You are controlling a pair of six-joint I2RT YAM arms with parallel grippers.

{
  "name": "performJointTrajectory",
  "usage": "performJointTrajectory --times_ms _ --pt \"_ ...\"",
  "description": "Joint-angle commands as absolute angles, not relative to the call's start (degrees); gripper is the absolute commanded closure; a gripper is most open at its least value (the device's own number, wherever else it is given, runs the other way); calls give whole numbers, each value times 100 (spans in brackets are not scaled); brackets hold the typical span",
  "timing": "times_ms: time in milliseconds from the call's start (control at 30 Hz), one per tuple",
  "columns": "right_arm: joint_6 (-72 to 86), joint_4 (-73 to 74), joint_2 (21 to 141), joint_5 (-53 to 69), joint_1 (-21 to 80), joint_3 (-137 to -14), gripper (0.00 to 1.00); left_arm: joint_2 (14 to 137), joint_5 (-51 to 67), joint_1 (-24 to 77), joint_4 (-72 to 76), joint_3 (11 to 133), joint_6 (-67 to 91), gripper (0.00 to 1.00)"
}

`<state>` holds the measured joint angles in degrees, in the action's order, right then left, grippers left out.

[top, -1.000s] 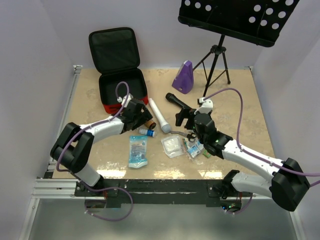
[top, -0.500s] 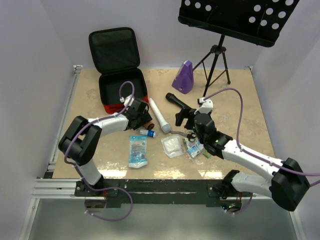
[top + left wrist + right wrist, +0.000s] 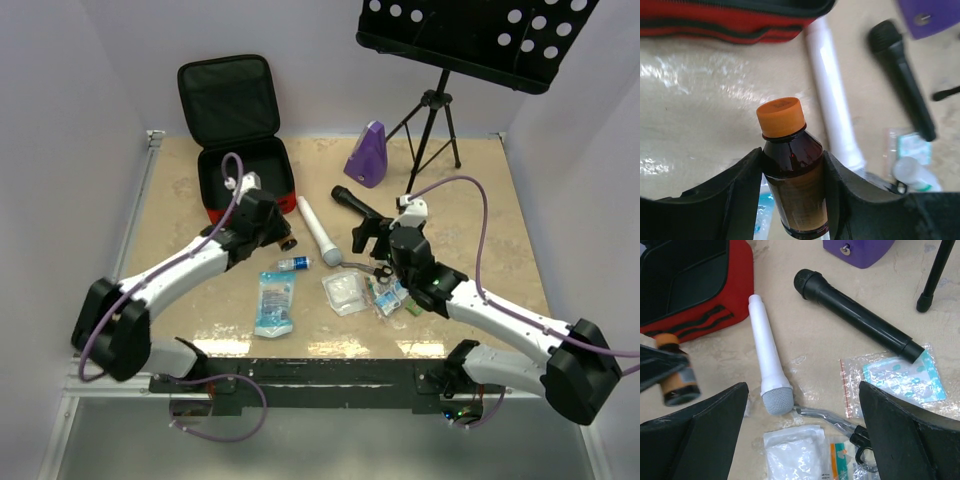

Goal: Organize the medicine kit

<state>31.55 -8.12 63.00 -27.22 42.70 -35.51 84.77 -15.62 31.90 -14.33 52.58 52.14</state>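
Observation:
I need to move my left gripper outward over the kit's near edge next and lower the bottle onto the black bottom of the kit to let it go, because that bottom is bare.
The medicine kit [image 3: 246,182] lies open at the back left, red outside with black lining, its lid [image 3: 228,98] leaning on the wall; it also shows in the left wrist view [image 3: 715,26] and the right wrist view [image 3: 700,295]. My left gripper [image 3: 272,233] [image 3: 792,153] is shut on a brown bottle [image 3: 792,185] with an orange cap [image 3: 781,116], held above the table just in front of the kit [image 3: 675,374]. My right gripper [image 3: 362,238] [image 3: 802,440] hangs open over the packets, nothing between its fingers.
A white microphone [image 3: 318,230], a black microphone [image 3: 355,203], a purple metronome [image 3: 367,155] and a music stand [image 3: 435,110] occupy the middle and back. A small bottle [image 3: 293,264], blue pouch [image 3: 275,300], gauze packet [image 3: 347,292], scissors [image 3: 840,424] and further packets [image 3: 392,298] lie in front.
My left gripper closed on the brown bottle and lifted it off the table, shifting slightly back toward the kit. The right arm stayed still.

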Motion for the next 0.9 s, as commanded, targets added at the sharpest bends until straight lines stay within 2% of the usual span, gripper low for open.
performJointTrajectory --times_ms 0,200,400,667,867 --pt "3199 -756 6021 -2663 4254 -3885 2 7313 -1767 2989 -1563 5720 4300 75" --pt "3182 -896 6099 -2602 4254 -3920 2 8259 -1205 1891 -1828 7125 2833 76" --pt "3173 -1028 6354 -2461 4254 -3981 3 10131 -1424 1767 -1714 8444 1408 76" --pt "3103 -1108 6486 -2312 4254 -3964 3 11871 -1819 1635 -1520 9983 1283 78" --pt "3103 -1072 6521 -2171 4254 -3920 3 12550 -1732 1617 -1415 10379 1186 81"
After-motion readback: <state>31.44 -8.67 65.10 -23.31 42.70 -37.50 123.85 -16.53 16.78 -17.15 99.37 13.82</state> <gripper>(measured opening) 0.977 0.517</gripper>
